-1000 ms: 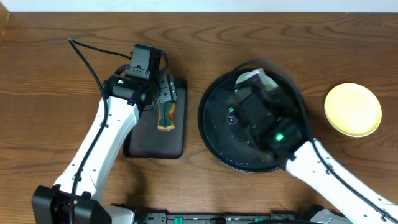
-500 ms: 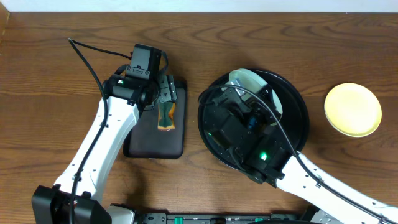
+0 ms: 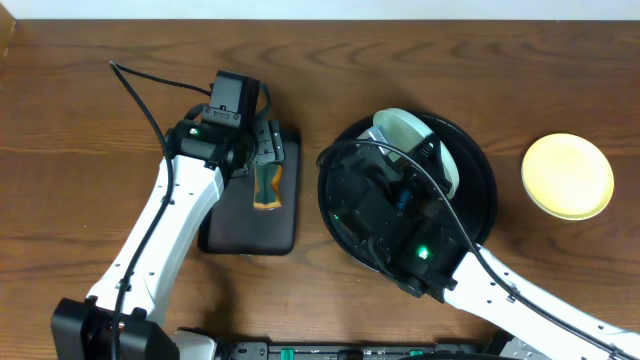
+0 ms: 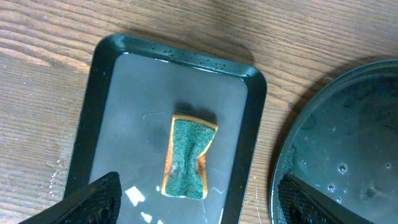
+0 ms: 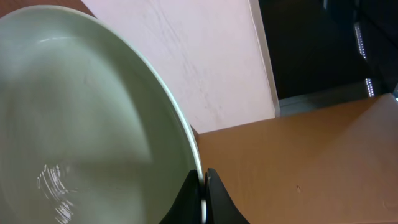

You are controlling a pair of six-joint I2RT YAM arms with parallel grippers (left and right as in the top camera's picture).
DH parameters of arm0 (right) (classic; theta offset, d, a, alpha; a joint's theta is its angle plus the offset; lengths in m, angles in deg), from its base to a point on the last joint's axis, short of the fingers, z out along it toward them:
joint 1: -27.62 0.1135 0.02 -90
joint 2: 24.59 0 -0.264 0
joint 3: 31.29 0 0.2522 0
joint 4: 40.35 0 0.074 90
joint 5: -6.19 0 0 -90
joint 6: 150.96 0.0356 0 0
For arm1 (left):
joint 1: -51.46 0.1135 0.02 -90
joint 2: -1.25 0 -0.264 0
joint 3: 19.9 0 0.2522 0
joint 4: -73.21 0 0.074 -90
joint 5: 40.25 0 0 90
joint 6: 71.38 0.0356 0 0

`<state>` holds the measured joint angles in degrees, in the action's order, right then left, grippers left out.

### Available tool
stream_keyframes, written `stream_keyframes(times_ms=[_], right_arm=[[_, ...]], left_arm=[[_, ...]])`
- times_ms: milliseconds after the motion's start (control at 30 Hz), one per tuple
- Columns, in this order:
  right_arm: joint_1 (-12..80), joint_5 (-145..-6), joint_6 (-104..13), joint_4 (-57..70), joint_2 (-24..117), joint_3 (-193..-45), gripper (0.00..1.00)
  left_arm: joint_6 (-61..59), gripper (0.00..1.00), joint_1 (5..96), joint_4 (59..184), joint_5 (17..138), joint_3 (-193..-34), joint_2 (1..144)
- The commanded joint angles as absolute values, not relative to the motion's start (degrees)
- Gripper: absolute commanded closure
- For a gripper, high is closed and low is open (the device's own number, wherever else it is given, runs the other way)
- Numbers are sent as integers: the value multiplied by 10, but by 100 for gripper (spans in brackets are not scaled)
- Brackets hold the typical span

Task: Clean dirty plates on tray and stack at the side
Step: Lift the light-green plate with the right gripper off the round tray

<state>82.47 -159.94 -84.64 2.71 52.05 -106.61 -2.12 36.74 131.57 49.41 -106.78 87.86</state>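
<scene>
Next, my right gripper swings to the right in the overhead view and levels the tilted plate onto the pale yellow plate [image 3: 567,176], which lies clear of the tray.
My right gripper [image 5: 203,194] is shut on the rim of a pale turquoise plate [image 5: 87,124] and holds it tilted above the round black tray [image 3: 480,165]. The same plate [image 3: 405,130] shows at the tray's far side in the overhead view, partly hidden by my right arm [image 3: 400,215]. A pale yellow plate [image 3: 567,176] lies on the table to the right of the tray. My left gripper [image 4: 193,199] is open above a green and yellow sponge [image 4: 188,156] in the rectangular black tray [image 4: 112,112]. A third plate is not in view.
The rectangular tray [image 3: 225,225] holds shallow water and sits left of the round tray. The round tray's wet rim [image 4: 292,155] shows at the right of the left wrist view. A black cable [image 3: 140,95] runs over the table behind the left arm.
My right arm has swung left over the round tray and lifted the pale turquoise plate, tilting it up. In the last half second it barely moved. The left arm has stayed still.
</scene>
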Motion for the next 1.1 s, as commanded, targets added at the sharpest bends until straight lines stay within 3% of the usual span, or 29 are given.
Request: stream_keyframes(times_ms=[0, 933, 1067], right_arm=[[835, -1620, -850, 25, 513, -1074, 99], [805, -1617, -822, 24, 513, -1074, 99], [792, -1539, -775, 42, 513, -1074, 99]], left_arm=[[-18, 18, 370, 1317, 493, -1078, 881], [-18, 18, 370, 1317, 493, -1078, 881], [-18, 18, 370, 1317, 493, -1078, 881]])
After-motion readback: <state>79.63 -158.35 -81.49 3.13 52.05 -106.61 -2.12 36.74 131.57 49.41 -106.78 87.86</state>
